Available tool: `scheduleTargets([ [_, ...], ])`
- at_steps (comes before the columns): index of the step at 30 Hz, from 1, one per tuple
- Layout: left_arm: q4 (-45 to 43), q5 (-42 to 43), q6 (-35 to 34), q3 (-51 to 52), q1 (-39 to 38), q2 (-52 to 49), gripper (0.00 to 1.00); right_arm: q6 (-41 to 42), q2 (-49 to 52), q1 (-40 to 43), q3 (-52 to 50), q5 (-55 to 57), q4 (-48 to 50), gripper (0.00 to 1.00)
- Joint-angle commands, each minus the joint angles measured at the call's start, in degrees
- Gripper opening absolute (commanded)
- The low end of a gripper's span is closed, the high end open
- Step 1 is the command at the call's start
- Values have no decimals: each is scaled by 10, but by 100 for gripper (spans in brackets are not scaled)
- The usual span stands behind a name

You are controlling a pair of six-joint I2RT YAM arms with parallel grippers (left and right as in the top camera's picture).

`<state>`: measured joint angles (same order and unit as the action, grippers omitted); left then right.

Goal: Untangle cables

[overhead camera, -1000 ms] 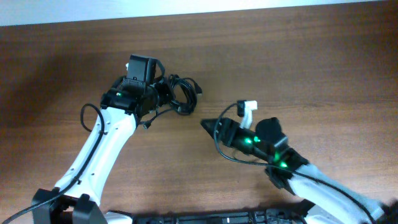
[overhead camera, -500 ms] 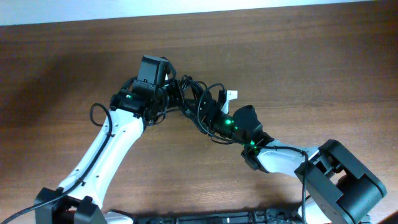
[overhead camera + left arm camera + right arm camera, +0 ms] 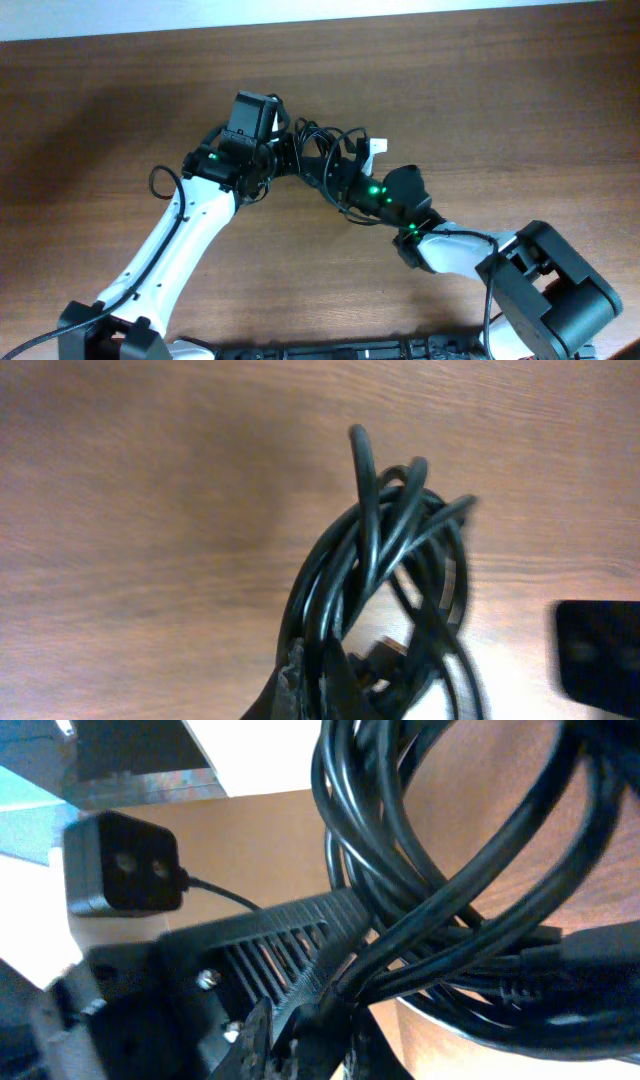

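Observation:
My left gripper will next turn and rise with the bunch of cables, then release it over the bare brown table, as open wood below leaves room for the tangled loops.
The cables [image 3: 318,143] are a tangled bunch of thin black cords lifted between my two grippers in the overhead view. My left gripper [image 3: 284,157] is shut on the bunch from the left. In the left wrist view the cables [image 3: 392,555] rise as overlapping loops out of the left gripper [image 3: 322,688], whose fingertips pinch several strands. My right gripper [image 3: 328,172] meets the bunch from the right. In the right wrist view the cables [image 3: 450,860] curve across the frame, and the right gripper [image 3: 335,1020] is shut on a few strands.
The brown wooden table [image 3: 500,100] lies under both arms. The left arm's black wrist camera [image 3: 125,865] and ribbed finger [image 3: 270,935] sit very close to the right gripper. A dark block [image 3: 600,655] shows at the right edge of the left wrist view.
My right arm swung left from the table's middle up to the bunch and closed on strands there. The left gripper, still holding the bunch, shifted slightly right and back.

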<state>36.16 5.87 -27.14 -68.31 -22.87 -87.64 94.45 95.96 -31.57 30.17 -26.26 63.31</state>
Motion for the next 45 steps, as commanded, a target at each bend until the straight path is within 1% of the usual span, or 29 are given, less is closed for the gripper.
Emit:
scheduleTargets([
  [1,5,-103,45,-3,-2,8,0,-9,-1,53,9,-81,15,4],
  [3,6,-74,52,-3,-2,8,0,-23,-1,66,9,-58,-15,4],
  [5,-2,40,98,-4,-2,8,0,-120,-1,61,9,0,-76,4],
  [7,-6,131,137,-4,-2,8,0,-150,-1,53,9,31,-131,4],
  [8,-6,205,177,-4,-2,8,0,-159,-1,52,9,41,-148,4],
  [10,-10,319,222,-4,-2,8,0,-187,-1,46,9,52,-147,4],
  [14,-14,503,270,-4,-2,8,0,-195,-1,42,9,73,-147,5],
  [15,-14,507,273,-4,-2,8,0,-213,-1,43,9,72,-146,11],
  [16,-11,501,286,-4,4,8,0,-258,-1,49,9,61,-147,41],
  [17,-6,490,299,-4,20,8,0,-295,-4,65,9,26,-148,58],
  [19,-2,418,300,-4,63,8,0,-335,-12,111,9,-55,-152,66],
  [20,6,371,327,-4,87,8,0,-377,-18,145,9,-109,-152,68],
  [21,22,365,403,-4,104,8,0,-427,-23,171,9,-159,-158,69],
  [23,61,361,558,-2,110,8,0,-465,-30,219,9,-226,-188,69],
  [25,76,360,624,0,104,8,0,-464,-35,249,9,-244,-188,69],
  [26,74,343,634,4,98,5,0,-468,-37,252,9,-246,-188,69],
  [27,72,317,634,11,88,-1,6,-474,-37,252,9,-246,-193,69],
  [28,72,309,626,16,80,-6,23,-478,-37,252,9,-245,-206,69],
  [29,73,308,615,23,64,-16,34,-493,-37,252,9,-246,-212,70],
  [30,73,308,612,27,41,-28,39,-492,-37,252,9,-245,-211,72],
  [32,77,306,612,27,-11,-62,40,-492,-37,264,9,-246,-212,73],
  [33,81,281,610,27,-37,-82,45,-492,-37,275,9,-246,-212,73],
  [35,82,224,543,24,-59,-89,49,-499,-37,307,9,-246,-219,74],
  [36,88,223,517,12,-59,-79,54,-517,-37,329,9,-245,-236,73],
  [37,92,223,500,-3,-57,-63,67,-537,-37,349,9,-245,-262,73],
  [38,90,197,469,-30,-50,-30,99,-554,-37,363,9,-243,-291,73],
  [41,61,-7,342,-66,-27,54,99,-572,-41,381,13,-241,-327,74],
  [43,69,-21,306,-66,-4,68,99,-590,-62,395,48,-240,-384,74],
  [45,80,-23,306,-63,9,32,99,-665,-91,395,118,-221,-530,74],
])
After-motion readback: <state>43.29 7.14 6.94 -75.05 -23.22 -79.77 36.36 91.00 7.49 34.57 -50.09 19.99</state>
